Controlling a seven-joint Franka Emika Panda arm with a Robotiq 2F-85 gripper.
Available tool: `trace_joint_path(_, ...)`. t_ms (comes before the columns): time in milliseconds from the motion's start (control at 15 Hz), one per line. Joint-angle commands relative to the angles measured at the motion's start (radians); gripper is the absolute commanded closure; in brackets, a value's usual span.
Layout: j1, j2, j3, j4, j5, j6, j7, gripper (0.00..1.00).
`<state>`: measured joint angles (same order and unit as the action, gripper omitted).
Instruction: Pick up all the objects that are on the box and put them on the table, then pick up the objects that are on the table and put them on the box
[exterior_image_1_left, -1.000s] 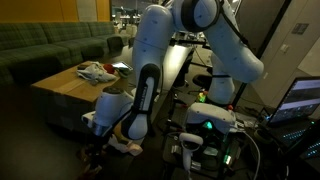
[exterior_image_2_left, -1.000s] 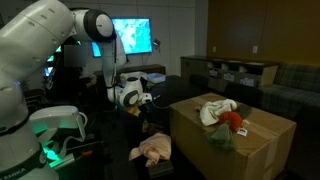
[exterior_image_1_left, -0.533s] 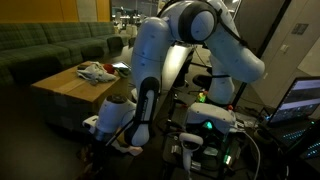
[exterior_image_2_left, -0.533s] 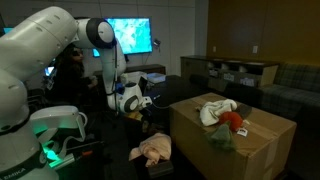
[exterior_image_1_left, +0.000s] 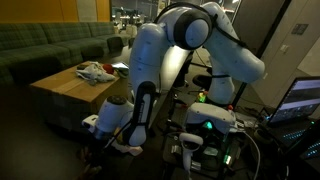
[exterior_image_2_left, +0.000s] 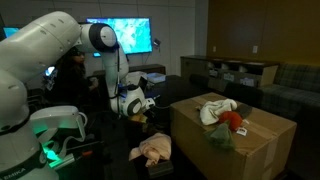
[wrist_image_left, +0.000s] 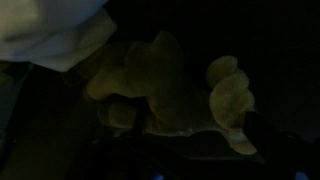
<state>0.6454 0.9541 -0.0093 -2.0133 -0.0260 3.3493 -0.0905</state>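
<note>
The robot's gripper will go down slightly toward the pale cloth and close its open fingers around the brown plush toy's body (wrist_image_left: 162, 88), because the toy is right below.
The tan cardboard box (exterior_image_2_left: 235, 140) (exterior_image_1_left: 70, 88) carries a white-grey cloth (exterior_image_2_left: 214, 108) (exterior_image_1_left: 93, 70), a red ball (exterior_image_2_left: 232, 119) and a teal-grey cloth (exterior_image_2_left: 220, 138). A pinkish-white cloth (exterior_image_2_left: 152, 150) (exterior_image_1_left: 126, 147) lies low on the black table (exterior_image_2_left: 120, 165) beside the box. My gripper (exterior_image_2_left: 146, 116) (exterior_image_1_left: 97, 129) hangs open just above the table, between the box and the robot base. In the dim wrist view a brown plush toy (wrist_image_left: 165, 85) lies right below the gripper (wrist_image_left: 198, 150), with pale cloth (wrist_image_left: 50, 30) at the upper left. Nothing is held.
A dark green sofa (exterior_image_1_left: 50, 45) runs behind the box. The robot base with its green light (exterior_image_1_left: 208, 125) (exterior_image_2_left: 55, 125) stands close by, with cables and equipment around it. A lit screen (exterior_image_2_left: 130, 35) and low shelves (exterior_image_2_left: 235, 70) stand at the back.
The arm has moved slightly lower. The gripper has sunk slightly toward the table beside the box. The objects have not moved.
</note>
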Motion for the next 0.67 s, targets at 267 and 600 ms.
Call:
trace_joint_path(267, -0.05, 0.056, -0.013, 0.048, -0.038, 0.054, -0.048, 0.0)
trace_joint_path(600, -0.06, 0.066, -0.011, 0.04, -0.036, 0.053, -0.055, 0.0)
